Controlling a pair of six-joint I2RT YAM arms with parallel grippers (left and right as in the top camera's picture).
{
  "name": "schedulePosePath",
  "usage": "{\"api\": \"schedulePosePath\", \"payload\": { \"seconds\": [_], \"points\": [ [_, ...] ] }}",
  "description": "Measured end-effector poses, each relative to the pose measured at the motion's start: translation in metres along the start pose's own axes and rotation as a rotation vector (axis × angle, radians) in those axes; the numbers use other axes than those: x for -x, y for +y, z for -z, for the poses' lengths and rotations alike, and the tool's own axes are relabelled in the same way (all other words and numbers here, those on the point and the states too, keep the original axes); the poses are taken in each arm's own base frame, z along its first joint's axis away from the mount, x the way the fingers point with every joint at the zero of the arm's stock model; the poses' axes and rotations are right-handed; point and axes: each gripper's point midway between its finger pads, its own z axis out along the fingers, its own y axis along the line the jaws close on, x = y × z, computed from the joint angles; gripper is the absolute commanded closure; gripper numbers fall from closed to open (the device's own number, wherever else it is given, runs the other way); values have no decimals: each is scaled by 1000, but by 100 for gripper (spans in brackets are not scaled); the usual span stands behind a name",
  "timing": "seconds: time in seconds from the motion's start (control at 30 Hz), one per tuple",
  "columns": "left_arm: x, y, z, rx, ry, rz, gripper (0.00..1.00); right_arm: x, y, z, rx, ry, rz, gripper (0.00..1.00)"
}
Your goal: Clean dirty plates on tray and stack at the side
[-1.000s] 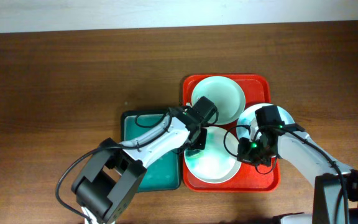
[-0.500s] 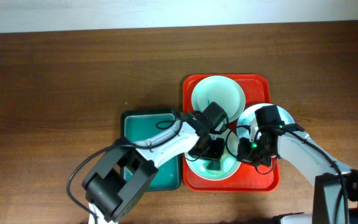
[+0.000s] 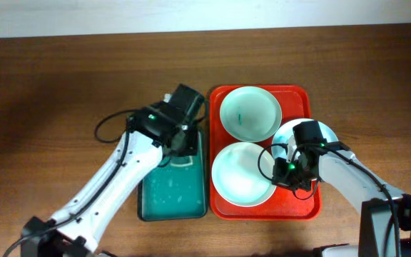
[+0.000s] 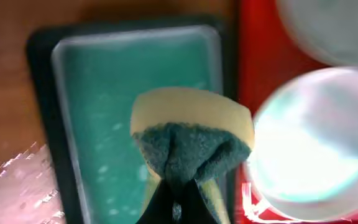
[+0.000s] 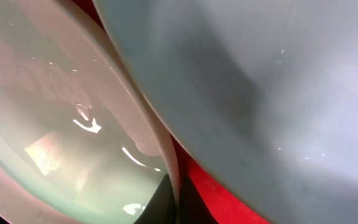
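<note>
The near plate looks clean, so my right gripper will next lift it, move right in the overhead view and lower it onto the bare tabletop to release.
Three pale plates lie on the red tray point(image 3: 302, 203). The far plate point(image 3: 250, 113) has a small teal smear. The near plate point(image 3: 242, 178) looks clean. The right plate point(image 3: 325, 133) is partly hidden by my right arm. My right gripper point(image 3: 286, 171) is shut on the near plate's right rim, which shows in the right wrist view point(image 5: 166, 155) next to the right plate point(image 5: 266, 93). My left gripper point(image 3: 183, 143) is shut on a yellow and green sponge point(image 4: 191, 134) above the dark green tray point(image 3: 170, 189).
The dark green tray point(image 4: 135, 87) lies directly left of the red tray point(image 4: 253, 93) with wet spots inside. Brown tabletop surrounds both trays. Cables loop beside both arms.
My left gripper has drawn back with the sponge from over the near plate to above the green tray. My right gripper has stayed on the near plate's rim.
</note>
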Motion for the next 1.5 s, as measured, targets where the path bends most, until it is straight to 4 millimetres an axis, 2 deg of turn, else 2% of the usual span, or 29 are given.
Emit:
{"api": "schedulePosePath", "payload": {
  "seconds": [0.03, 0.1, 0.17, 0.2, 0.23, 0.3, 0.33, 0.37, 0.4, 0.43, 0.47, 0.53, 0.57, 0.6, 0.7, 0.73, 0.8, 0.9, 0.97, 1.03, 1.17, 1.37, 1.5],
  "points": [
    [-10, 21, -24, 54, 29, 26, 100, -1, 0, 0, -3, 3, -2, 96],
    [-33, 38, -73, 69, 53, 54, 96, -1, -1, 1, -7, 5, -3, 96],
    [-57, 47, -100, 78, 80, 52, 78, -1, -1, 1, -9, 6, -4, 96],
    [-60, 48, -103, 79, 87, 47, 62, -1, -1, 1, -9, 6, -3, 96],
    [-58, 47, -103, 72, 79, 46, 54, -1, -1, 1, -9, 7, -4, 96],
    [-62, 45, -96, 63, 103, 42, 29, -9, -7, 6, -49, 48, -14, 96],
    [-57, 44, -82, 47, 94, 47, 18, -12, -10, 18, -96, 69, -19, 96],
    [-45, 42, -62, 24, 57, 61, 12, -14, -10, 35, -139, 79, -16, 96],
    [-33, 43, -41, -4, 1, 73, 9, -4, -1, 58, -162, 30, 24, 96],
    [-23, 47, -24, -24, -52, 90, 8, 7, 19, 87, -177, -48, 97, 96],
    [-10, 62, 10, -46, -150, 142, 8, 14, 40, 108, -178, -113, 172, 96],
    [-9, 86, 41, -47, -233, 211, 5, 15, 82, 126, -161, -178, 307, 96],
    [-13, 96, 57, -47, -269, 235, 2, 9, 129, 127, -108, -242, 444, 96],
    [-16, 102, 75, -56, -325, 246, 1, 6, 161, 123, -65, -303, 517, 96],
    [-28, 105, 106, -83, -413, 245, 0, 0, 201, 103, -139, -431, 591, 96],
    [-34, 106, 116, -92, -441, 246, 0, 5, 215, 103, -189, -543, 607, 96],
    [-40, 108, 124, -99, -464, 247, 0, 5, 225, 113, -254, -674, 630, 96],
    [-44, 109, 124, -96, -455, 247, 1, 1, 231, 137, -391, -876, 670, 96],
    [-44, 109, 124, -96, -455, 247, 0, -13, 241, 158, -470, -1032, 710, 96],
    [-45, 109, 124, -96, -453, 247, 1, -16, 243, 167, -500, -1092, 714, 96],
    [-45, 109, 124, -95, -451, 247, 1, -16, 243, 177, -554, -1142, 729, 96],
    [-46, 110, 123, -86, -447, 248, 0, -15, 242, 179, -572, -1147, 742, 96],
    [-60, 114, 117, -62, -387, 248, 0, -15, 242, 179, -572, -1147, 742, 96]
  ]
}}
